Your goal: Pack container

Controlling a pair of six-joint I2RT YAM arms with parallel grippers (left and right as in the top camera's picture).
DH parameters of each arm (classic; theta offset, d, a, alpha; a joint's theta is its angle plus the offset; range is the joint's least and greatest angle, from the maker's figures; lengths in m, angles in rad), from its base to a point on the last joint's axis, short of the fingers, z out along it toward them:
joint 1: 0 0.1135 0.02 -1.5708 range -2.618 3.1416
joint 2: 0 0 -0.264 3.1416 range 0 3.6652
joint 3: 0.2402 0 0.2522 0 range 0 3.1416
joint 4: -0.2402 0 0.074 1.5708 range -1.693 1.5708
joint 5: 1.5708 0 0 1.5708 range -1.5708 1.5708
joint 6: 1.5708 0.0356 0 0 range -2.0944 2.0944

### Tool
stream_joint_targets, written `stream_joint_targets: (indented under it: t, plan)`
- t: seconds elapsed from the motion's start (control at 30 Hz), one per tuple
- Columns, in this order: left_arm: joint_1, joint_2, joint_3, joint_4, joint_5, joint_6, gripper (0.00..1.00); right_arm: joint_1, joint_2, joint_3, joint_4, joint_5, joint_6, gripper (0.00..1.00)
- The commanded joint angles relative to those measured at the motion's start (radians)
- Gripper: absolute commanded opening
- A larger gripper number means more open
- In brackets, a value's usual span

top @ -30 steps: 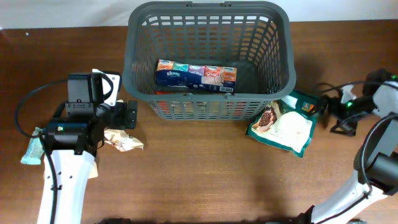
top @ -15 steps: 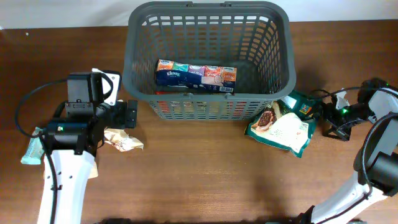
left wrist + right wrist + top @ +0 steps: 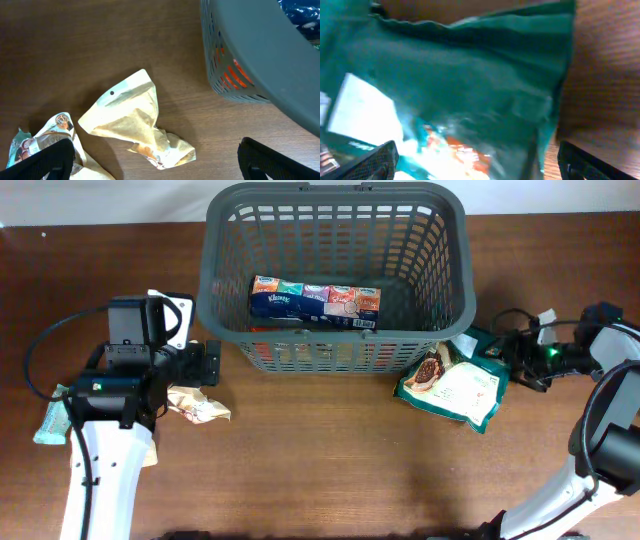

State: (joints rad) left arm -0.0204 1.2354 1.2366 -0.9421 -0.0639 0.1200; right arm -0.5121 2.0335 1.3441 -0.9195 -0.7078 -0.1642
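The green-and-white snack packet's end point(image 3: 490, 351) is between my fingers. My right gripper will slide farther over that end of the packet toward the basket point(image 3: 215, 300) next, then close.
The dark grey basket point(image 3: 215, 300) stands at the back centre and holds a Kleenex tissue pack point(image 3: 315, 302); something orange shows through its front slots. Its corner also shows in the left wrist view point(image 3: 250, 55). My left gripper point(image 3: 207, 365) is open and empty just left of the basket, above a crumpled beige packet point(image 3: 200, 406), which lies between the open fingers point(image 3: 135, 122). My right gripper point(image 3: 512, 357) is open at the right end of a green-and-white snack packet point(image 3: 455, 387). That packet point(image 3: 470, 85) fills the right wrist view, blurred, between the spread fingers point(image 3: 370, 162).
A pale green packet point(image 3: 50, 420) lies at the far left beside the left arm; a printed packet point(image 3: 42, 137) lies under the left finger. The basket's front wall stands close to both grippers. Cables trail by the right arm point(image 3: 525, 325).
My right gripper has moved left along the table to the green-and-white packet's right end. The left arm and the beige packet have not moved.
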Motion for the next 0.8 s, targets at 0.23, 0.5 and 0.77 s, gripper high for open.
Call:
stream_joint_targets:
  t: [0.23,0.5,0.77]
  plan:
    - [-0.003,0.007,0.008,0.007,-0.011,0.026,0.99,0.008,-0.042,0.001,0.016,-0.146,-0.015,0.99]
    - [-0.003,0.007,0.008,0.006,-0.011,0.032,0.99,0.008,-0.042,0.001,0.019,-0.162,-0.015,0.99]
    - [-0.003,0.007,0.008,0.006,-0.011,0.032,0.99,0.048,-0.041,0.0,0.017,-0.145,-0.015,0.99]
